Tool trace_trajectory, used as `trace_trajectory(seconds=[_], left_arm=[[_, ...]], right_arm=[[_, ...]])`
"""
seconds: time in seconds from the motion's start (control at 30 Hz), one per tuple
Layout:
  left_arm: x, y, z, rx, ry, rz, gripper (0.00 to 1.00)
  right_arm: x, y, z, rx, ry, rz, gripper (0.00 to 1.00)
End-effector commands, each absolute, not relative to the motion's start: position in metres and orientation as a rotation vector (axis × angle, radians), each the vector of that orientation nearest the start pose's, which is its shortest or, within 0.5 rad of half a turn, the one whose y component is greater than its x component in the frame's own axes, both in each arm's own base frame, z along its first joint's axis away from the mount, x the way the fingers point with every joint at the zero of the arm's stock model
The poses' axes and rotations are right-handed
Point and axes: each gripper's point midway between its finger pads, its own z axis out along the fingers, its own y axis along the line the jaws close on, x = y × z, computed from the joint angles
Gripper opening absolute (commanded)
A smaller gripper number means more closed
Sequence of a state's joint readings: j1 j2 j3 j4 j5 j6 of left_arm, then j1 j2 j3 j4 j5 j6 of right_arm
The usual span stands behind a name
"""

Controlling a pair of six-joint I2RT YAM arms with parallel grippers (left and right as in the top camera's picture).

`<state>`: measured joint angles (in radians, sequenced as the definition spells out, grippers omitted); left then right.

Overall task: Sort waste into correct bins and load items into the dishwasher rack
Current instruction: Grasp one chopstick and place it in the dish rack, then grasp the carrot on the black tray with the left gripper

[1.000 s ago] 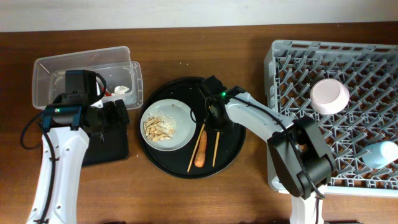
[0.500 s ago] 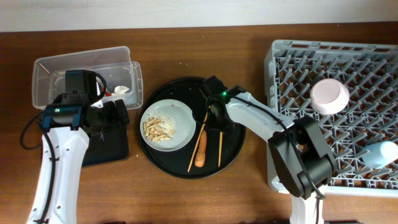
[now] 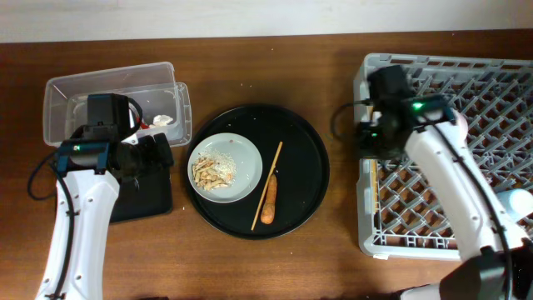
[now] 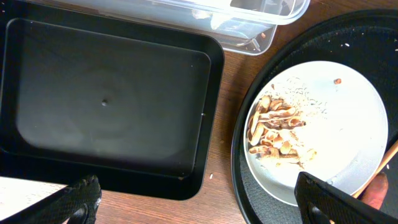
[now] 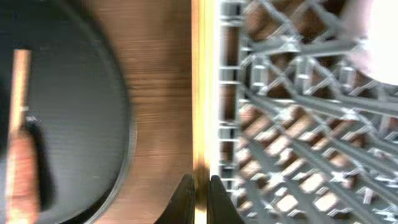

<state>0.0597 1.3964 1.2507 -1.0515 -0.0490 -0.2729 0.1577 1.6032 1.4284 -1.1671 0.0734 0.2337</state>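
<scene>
The chopstick hangs over the rack's rim, so I need to move my right gripper to the right in the overhead view and lower it to let go of the chopstick inside the rack's rim (image 3: 381,198) (image 5: 246,109).
My right gripper (image 3: 366,140) is shut on one thin wooden chopstick (image 5: 199,93) and holds it over the left edge of the grey dishwasher rack (image 3: 450,158). The other chopstick (image 3: 268,185) and the orange carrot stick (image 3: 267,208) lie on the round black tray (image 3: 308,179). The grey-blue plate (image 3: 233,150) holds beige food scraps (image 3: 213,172). My left gripper (image 3: 154,152) is open and empty, over the near edge of the shallow black tray (image 4: 106,99). The clear tub (image 3: 100,92) holds a white tissue (image 3: 163,120). The blue cup (image 3: 518,204) lies in the rack.
The white bowl (image 5: 379,37) shows at the top right of the right wrist view, in the rack; my right arm mostly hides it from overhead. Bare wooden table (image 3: 333,267) runs between the round tray and the rack.
My right gripper has lifted one chopstick off the round tray and carried it right to the rack's left edge. The left arm has not moved.
</scene>
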Motion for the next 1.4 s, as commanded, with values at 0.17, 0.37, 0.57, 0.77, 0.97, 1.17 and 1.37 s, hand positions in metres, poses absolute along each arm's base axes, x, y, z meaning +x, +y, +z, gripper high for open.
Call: trace_trajectory(seconds=[0.17,0.37,0.57,0.77,0.97,1.17,1.37], left_arm=[[0.310,0.027,0.170,-0.489,2.717,-0.001,0.99],[0.311,0.027,0.170,-0.489,2.717,-0.001,0.99],[0.311,0.027,0.170,-0.489,2.717,0.000,0.99],[0.311,0.027,0.170,-0.489,2.717,-0.001,0.99],[0.310,0.027,0.170,-0.487,2.718,-0.002,0.99],[0.309,-0.009,0.167,-0.363,2.755,-0.108,0.99],[0.299,-0.078,0.146,-0.054,2.819,-0.155,0.99]], right_arm=[[0.319,0.007,0.107,0.120,3.030,-0.121,0.04],[0.319,0.007,0.101,0.121,3.045,-0.124,0.20],[0.316,0.008,0.107,0.166,3.031,-0.111,0.25],[0.319,0.033,0.161,0.176,2.874,0.135,0.31],[0.305,0.065,0.170,0.085,2.890,0.307,0.32],[0.303,0.047,0.168,0.188,2.897,0.184,0.36],[0.288,-0.004,0.177,0.387,2.882,0.073,0.43]])
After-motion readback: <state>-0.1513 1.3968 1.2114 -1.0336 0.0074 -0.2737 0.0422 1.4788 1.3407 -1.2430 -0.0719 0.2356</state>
